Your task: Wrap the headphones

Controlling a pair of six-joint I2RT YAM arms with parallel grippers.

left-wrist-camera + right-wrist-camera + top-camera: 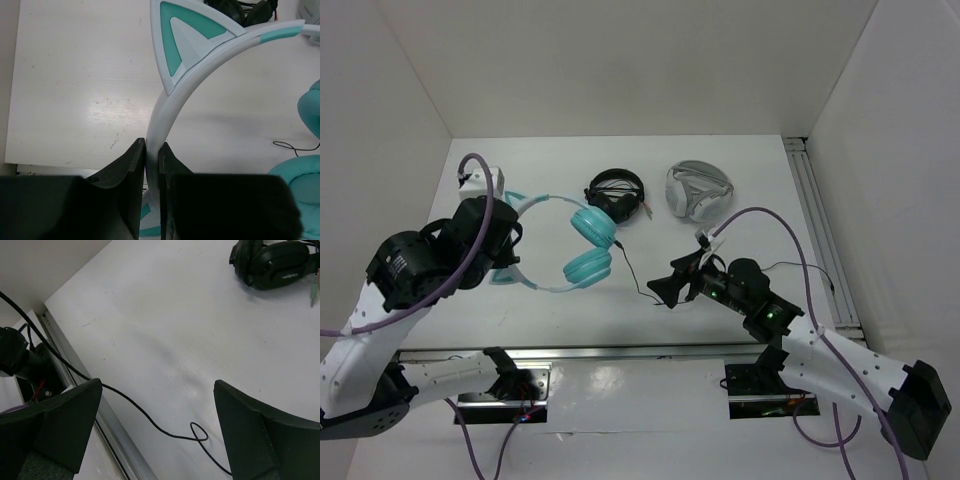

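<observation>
The cable (651,296) beside its small loop crosses below between my open fingers, so my right gripper will lower onto it.
The teal headphones (588,246) are held up above the white table left of centre, their two ear cups side by side. Their pale headband (170,95) with a cat ear (186,37) curves off to the left. My left gripper (506,248) is shut on the headband (152,150), which is pinched between both fingers. The thin black cable (632,272) runs from the ear cups toward my right gripper (666,280). My right gripper (157,387) is open and empty above the table. The cable (150,420) hangs above the table below its fingers with a small loop.
Black headphones (616,193) lie just behind the teal ones and show in the right wrist view (272,257). White-grey headphones (698,192) lie to their right. Aluminium rails run along the table's front edge (620,352) and right side (820,230). White walls enclose the table.
</observation>
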